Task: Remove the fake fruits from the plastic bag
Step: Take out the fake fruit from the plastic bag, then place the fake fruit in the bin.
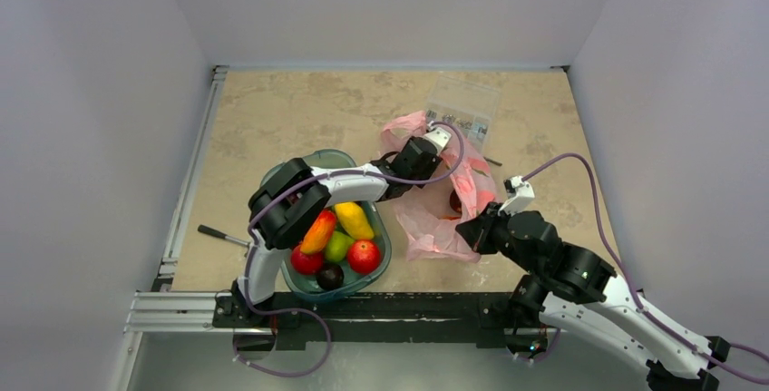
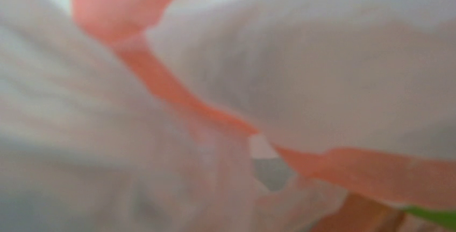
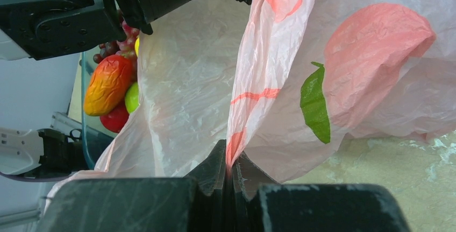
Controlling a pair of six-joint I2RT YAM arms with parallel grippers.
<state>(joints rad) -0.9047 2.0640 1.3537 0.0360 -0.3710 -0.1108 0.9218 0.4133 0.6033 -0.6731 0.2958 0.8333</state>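
Observation:
I need to raise my left gripper next, move it across to the fruit-filled tray back and to the left in the top view, and release beside the yellow fruit.
The pink plastic bag lies crumpled right of the tray; it fills the left wrist view and the right wrist view. A dark red round shape shows inside it. My left gripper is pushed into the bag's top; plastic hides its fingers. My right gripper is shut on the bag's near edge. An orange-red mango and a yellow fruit lie in the tray; the mango also shows in the right wrist view. No avocado is in view.
The green tray also holds a green pear, two red apples and a dark plum. A clear packet of metal parts lies behind the bag. A black-handled tool lies left of the tray.

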